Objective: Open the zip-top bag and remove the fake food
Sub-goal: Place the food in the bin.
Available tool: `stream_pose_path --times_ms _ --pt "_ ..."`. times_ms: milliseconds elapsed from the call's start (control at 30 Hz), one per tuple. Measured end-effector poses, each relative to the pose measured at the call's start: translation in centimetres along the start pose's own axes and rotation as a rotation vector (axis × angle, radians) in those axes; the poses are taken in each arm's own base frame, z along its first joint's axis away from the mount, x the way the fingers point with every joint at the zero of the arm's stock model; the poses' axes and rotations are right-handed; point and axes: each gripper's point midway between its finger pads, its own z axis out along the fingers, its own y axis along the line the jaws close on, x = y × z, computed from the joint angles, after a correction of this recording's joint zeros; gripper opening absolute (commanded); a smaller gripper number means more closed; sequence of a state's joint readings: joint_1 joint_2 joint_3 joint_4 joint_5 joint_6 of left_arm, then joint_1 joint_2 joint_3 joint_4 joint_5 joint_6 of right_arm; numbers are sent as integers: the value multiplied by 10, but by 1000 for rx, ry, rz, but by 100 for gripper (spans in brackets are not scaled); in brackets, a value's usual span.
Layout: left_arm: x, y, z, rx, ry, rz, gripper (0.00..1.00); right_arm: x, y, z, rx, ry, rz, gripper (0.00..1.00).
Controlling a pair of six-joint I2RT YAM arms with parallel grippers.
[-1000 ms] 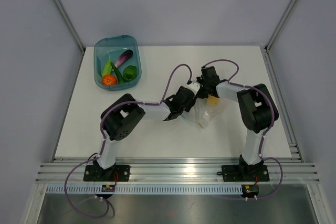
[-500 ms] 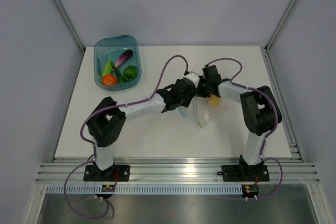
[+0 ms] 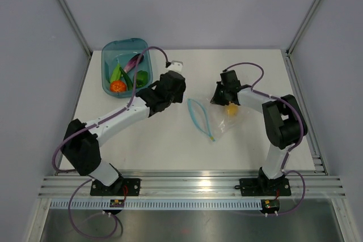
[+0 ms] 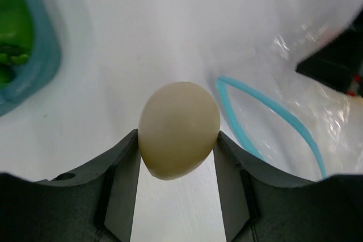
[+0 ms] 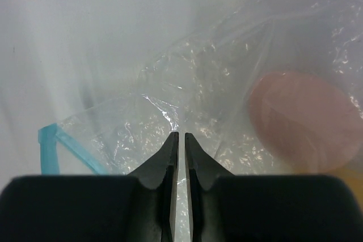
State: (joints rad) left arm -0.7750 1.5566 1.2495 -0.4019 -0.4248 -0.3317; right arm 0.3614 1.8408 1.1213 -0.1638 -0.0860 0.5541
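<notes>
Next, my left gripper goes to the left in the top view, over the tub, then down toward the green pepper (image 3: 142, 78) (image 4: 14, 25), since food already lies gathered there.
My left gripper (image 4: 177, 143) is shut on the white egg (image 4: 179, 127) and holds it above the table, between the tub and the bag. In the top view the left gripper (image 3: 165, 90) is just right of the tub. The zip-top bag (image 3: 218, 120) lies right of centre, its teal zip strip (image 3: 198, 115) open in a loop. My right gripper (image 3: 219, 97) is shut on the bag's clear film (image 5: 187, 111) at its far side. A yellow lemon (image 3: 231, 109) sits inside the bag. A blurred pinkish round shape (image 5: 303, 123) shows through the film.
The teal tub (image 3: 106, 77) stands at the back left and holds an orange-red pumpkin (image 3: 118, 86), a purple eggplant (image 3: 134, 62), a green pod (image 3: 116, 73) and a green pepper (image 3: 140, 76). Its rim (image 4: 48, 55) shows at the left of the left wrist view.
My left arm has swung left from the bag's mouth toward the tub, carrying the egg. The bag has settled flat with its mouth open. The right gripper has barely moved.
</notes>
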Motion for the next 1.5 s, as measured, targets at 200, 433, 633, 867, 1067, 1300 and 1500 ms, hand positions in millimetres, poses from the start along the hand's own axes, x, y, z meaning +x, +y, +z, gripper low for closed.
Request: stream_pose_path --times_ms 200,433,633,867,1067,1300,1500 --pt "-25 95 15 -194 -40 -243 25 -2 2 -8 -8 -11 -1 15" --pt "-49 195 26 -408 -101 -474 25 -11 10 -20 -32 -45 -5 15" --pt "-55 238 49 -493 -108 -550 25 -12 11 -22 -35 -48 -4 15" --pt "-45 246 81 -518 -61 -552 33 -11 10 -22 -34 -46 -4 15" --pt "-29 253 94 -530 -20 -563 44 -15 14 -28 -46 -58 2 15" --pt "-23 270 100 -522 -12 -616 65 -21 20 -36 -63 -81 7 15" --pt "-6 278 101 -524 5 -602 98 -22 20 -37 -64 -81 10 15"
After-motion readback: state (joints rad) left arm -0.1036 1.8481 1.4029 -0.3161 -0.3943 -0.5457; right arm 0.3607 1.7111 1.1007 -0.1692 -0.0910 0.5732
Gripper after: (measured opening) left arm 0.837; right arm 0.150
